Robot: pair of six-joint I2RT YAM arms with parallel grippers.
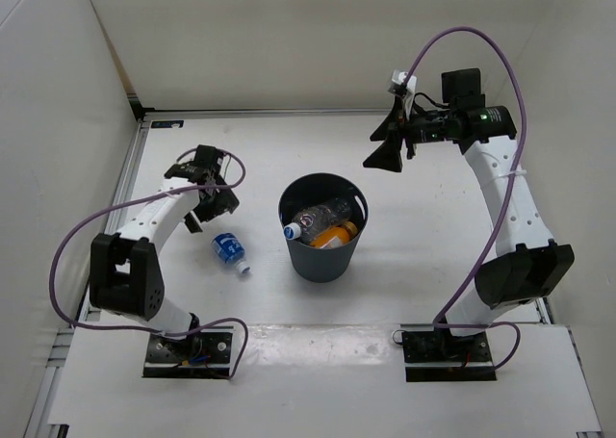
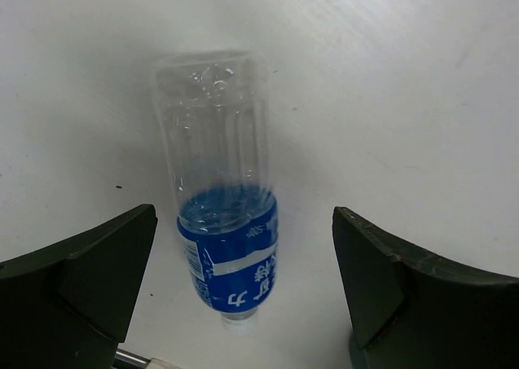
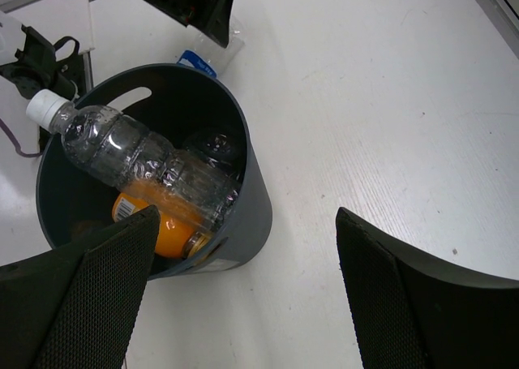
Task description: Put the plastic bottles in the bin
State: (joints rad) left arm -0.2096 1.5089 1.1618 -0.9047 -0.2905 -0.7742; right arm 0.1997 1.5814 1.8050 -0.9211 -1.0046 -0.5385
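My left gripper should move down toward the tabletop next, onto the bottle's clear end [image 1: 218, 224] [image 2: 217, 146] beyond its blue label, because the bottle is between the gripper's open fingers.
The blue-labelled clear bottle [image 1: 229, 251] lies on its side on the table, left of the bin [image 1: 323, 262]. In the left wrist view the bottle [image 2: 224, 215] lies between the open jaws of my left gripper [image 2: 243, 292], white cap toward the camera, untouched. My left gripper [image 1: 214, 215] hovers just above and behind it. The bin [image 3: 256, 215] holds a clear white-capped bottle [image 3: 138, 154], the orange bottle [image 3: 154, 229] and a third clear one [image 3: 212, 146], partly hidden. My right gripper [image 1: 386, 141] is open and empty, raised behind and right of the bin [image 3: 243, 296].
White walls enclose the table on the left, back and right. A metal rail [image 1: 123, 183] runs along the left edge. The arm bases stand at the near edge on a raised strip [image 1: 318, 361]. A purple cable loops off each arm.
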